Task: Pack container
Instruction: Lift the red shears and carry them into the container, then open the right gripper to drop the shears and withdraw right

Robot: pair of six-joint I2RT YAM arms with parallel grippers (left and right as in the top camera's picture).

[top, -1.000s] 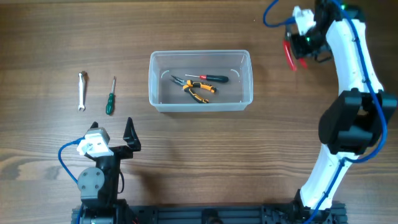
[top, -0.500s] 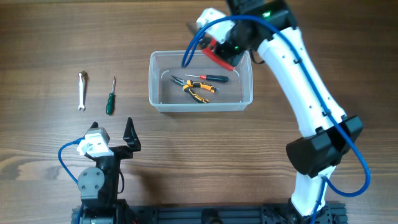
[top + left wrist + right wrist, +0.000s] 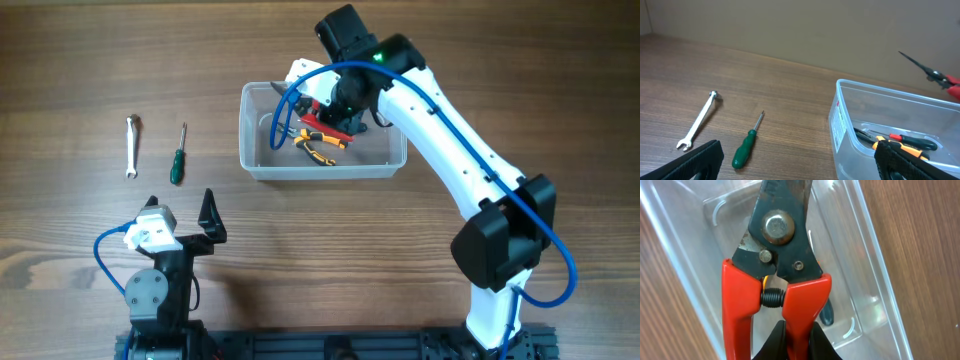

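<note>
The red-handled cutters are hanging above the open container (image 3: 250, 140), so my right gripper should go down inside and slightly back to let them go onto the orange-and-black pliers (image 3: 320, 146).
The clear plastic container (image 3: 250, 140) stands at table centre; it also shows in the left wrist view (image 3: 840, 117) and the right wrist view (image 3: 875, 270). My right gripper (image 3: 335, 112) is shut on one handle of red-handled cutters (image 3: 790, 292) and holds them over the container's far left part, dark blades pointing left (image 3: 283, 98). Orange-and-black pliers (image 3: 320, 146) lie inside, with a dark-handled screwdriver (image 3: 912, 141) beside them, mostly hidden under the arm from overhead. My left gripper (image 3: 180, 212) is open and empty near the front left.
A silver wrench (image 3: 131, 145) and a green-handled screwdriver (image 3: 178, 156) lie side by side on the wooden table left of the container, just beyond my left gripper. Both show in the left wrist view, the wrench (image 3: 697, 120) and the screwdriver (image 3: 747, 149).
My right arm swung from the far right corner to over the container, carrying the red-handled cutters, and now holds them over its left part. The left arm has not moved.
</note>
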